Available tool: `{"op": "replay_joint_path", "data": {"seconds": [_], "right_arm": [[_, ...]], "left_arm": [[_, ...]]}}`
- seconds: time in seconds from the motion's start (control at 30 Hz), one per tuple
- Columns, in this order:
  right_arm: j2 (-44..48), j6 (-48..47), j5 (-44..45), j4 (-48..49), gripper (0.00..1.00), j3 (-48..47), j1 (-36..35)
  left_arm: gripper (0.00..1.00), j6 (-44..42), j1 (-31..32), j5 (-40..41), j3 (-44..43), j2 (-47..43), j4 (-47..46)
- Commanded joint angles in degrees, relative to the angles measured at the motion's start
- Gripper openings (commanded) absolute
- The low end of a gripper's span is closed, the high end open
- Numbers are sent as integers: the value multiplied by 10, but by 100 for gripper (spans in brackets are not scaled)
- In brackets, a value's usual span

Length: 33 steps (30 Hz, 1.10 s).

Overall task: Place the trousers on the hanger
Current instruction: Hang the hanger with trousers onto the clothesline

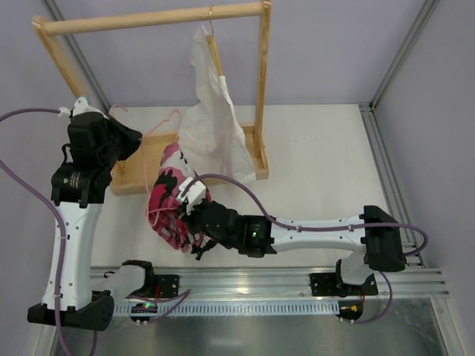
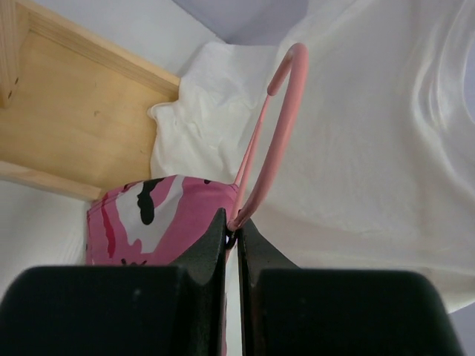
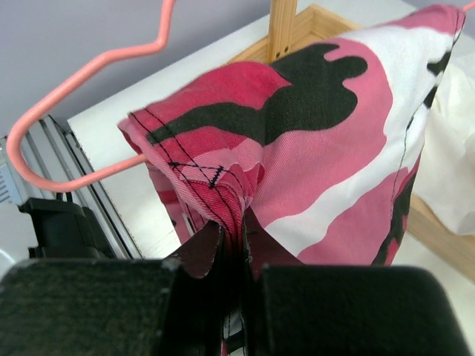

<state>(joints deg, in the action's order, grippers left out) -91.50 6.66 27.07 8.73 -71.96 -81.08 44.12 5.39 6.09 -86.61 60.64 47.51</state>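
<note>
The rack's top bar (image 1: 113,23) is above and outward of my left gripper. I should next move my left gripper up and outward, hook the hanger onto that bar and let go of it.
The trousers (image 1: 169,194), in pink, white and black camouflage, hang bunched over the table just in front of the rack's base. My right gripper (image 1: 187,209) is shut on a stitched fold of the trousers (image 3: 312,133), and the cloth fills the gap between the jaws of this gripper (image 3: 236,222). The thin pink wire hanger (image 1: 165,121) is held up to the left of the trousers. My left gripper (image 1: 138,137) is shut on it. In the left wrist view that gripper (image 2: 236,222) pinches the hanger (image 2: 280,133) at a bend. The hanger (image 3: 82,74) passes into the cloth.
A wooden rack with a top rail (image 1: 148,18) and a flat base (image 1: 133,178) stands behind. A plain white garment (image 1: 215,119) hangs from it on a yellow hanger and touches the trousers. An aluminium rail (image 1: 297,278) runs along the near edge.
</note>
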Motion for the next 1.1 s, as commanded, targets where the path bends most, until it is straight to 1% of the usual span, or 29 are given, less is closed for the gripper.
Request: {"op": "replay_joint_path", "data": {"seconds": [0.0,0.1,0.23,0.37,0.53,0.6,0.63,0.73,0.8,0.93,1.07], "right_arm": [[19,32,11,79,4,64,-1],[16,32,7,100,4,92,-1],[8,21,13,130,4,116,-1],[3,13,9,154,4,124,-1],[-2,-3,8,155,4,89,4],[-2,-2,4,155,4,73,14],[-1,-2,2,157,4,69,19],[-4,-5,-14,147,4,43,40],[-7,-13,-25,134,4,12,48],[-12,-32,-39,109,4,-40,49],[-28,-45,-55,87,4,-95,51]], "left_arm": [[1,-25,8,19,-30,1,-7],[1,-31,28,53,-12,7,-1],[1,-41,85,118,-28,20,11],[1,-53,118,157,-80,52,32],[0,-69,154,210,-161,90,69],[0,-76,159,222,-195,103,97],[0,-83,161,224,-227,113,104],[0,-94,164,231,-282,128,122],[0,-112,164,227,-300,142,120],[0,-145,164,180,-304,137,44],[0,-173,164,183,-343,149,29]]}}
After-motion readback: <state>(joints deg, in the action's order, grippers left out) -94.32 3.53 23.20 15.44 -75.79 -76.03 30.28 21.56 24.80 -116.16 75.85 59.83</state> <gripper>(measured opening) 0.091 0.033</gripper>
